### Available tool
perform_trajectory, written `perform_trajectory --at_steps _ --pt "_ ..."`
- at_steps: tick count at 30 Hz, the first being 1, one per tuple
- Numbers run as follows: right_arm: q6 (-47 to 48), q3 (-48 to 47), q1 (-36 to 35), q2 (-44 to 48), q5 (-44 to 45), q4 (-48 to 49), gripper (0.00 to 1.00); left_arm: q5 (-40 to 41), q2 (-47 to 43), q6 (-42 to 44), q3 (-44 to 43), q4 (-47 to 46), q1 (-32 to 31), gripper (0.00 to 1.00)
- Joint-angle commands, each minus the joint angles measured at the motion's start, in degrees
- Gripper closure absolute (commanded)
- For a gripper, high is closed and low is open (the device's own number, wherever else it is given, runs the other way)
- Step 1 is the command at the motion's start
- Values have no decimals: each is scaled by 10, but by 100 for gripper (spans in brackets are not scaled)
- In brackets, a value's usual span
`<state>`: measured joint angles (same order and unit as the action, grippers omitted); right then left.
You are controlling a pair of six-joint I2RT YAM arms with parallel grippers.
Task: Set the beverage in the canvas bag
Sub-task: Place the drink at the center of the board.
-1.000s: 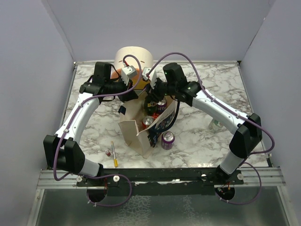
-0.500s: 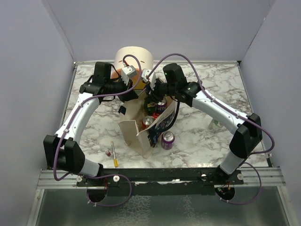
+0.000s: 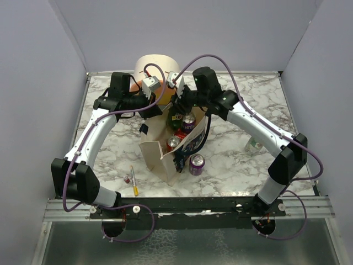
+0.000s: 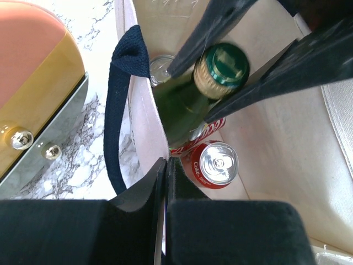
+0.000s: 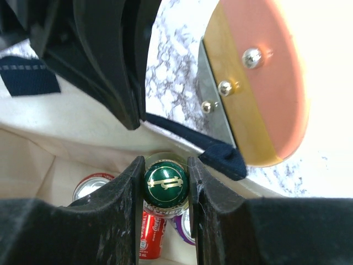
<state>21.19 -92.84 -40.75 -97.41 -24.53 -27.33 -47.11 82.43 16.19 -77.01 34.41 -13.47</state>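
The bottle (image 4: 190, 105) in my right gripper needs to rise over the bag's surrounding rim, go right in the top view to bare tabletop, then be lowered and released.
The canvas bag (image 3: 160, 154) stands open mid-table, beige with navy straps (image 4: 124, 83). The beverage, a green glass bottle (image 4: 190, 105) with a green-and-gold cap (image 5: 166, 184), stands upright inside the bag. My right gripper (image 5: 165, 165) is shut on its neck just below the cap, and shows from above over the bag's mouth (image 3: 179, 110). My left gripper (image 4: 166, 161) is shut on the bag's beige rim beside a strap, holding the mouth open (image 3: 161, 107). Red cola cans (image 4: 218, 164) and a purple can (image 5: 185, 226) lie in the bag around the bottle.
A cream-and-orange drawer box (image 3: 157, 67) stands close behind the bag, its orange front near both wrists (image 5: 259, 72). A purple can (image 3: 197, 164) sits on the table by the bag's right side, a clear bottle (image 3: 253, 145) further right. A yellow pen (image 3: 134, 181) lies front left.
My right arm has risen a little with the bottle still in its jaws, uncovering the purple can inside the bag. The left arm and the bag have not moved.
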Motion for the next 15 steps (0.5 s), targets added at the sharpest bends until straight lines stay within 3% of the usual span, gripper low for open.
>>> perform_trajectory --at_steps 1,4,8,13,15 --pt "-27 -98 2 22 21 63 99 1 7 -9 -3 -17 0 100" --pt "-29 -131 2 30 29 53 99 12 7 -25 -3 -32 0 100" --pt "-24 -191 2 45 52 25 99 29 7 -46 -11 -50 0 92" --pt "1 -243 2 81 118 -17 99 43 19 -52 -60 -40 0 70" --pt "12 -239 2 103 158 -26 99 56 22 -35 -87 -24 0 57"
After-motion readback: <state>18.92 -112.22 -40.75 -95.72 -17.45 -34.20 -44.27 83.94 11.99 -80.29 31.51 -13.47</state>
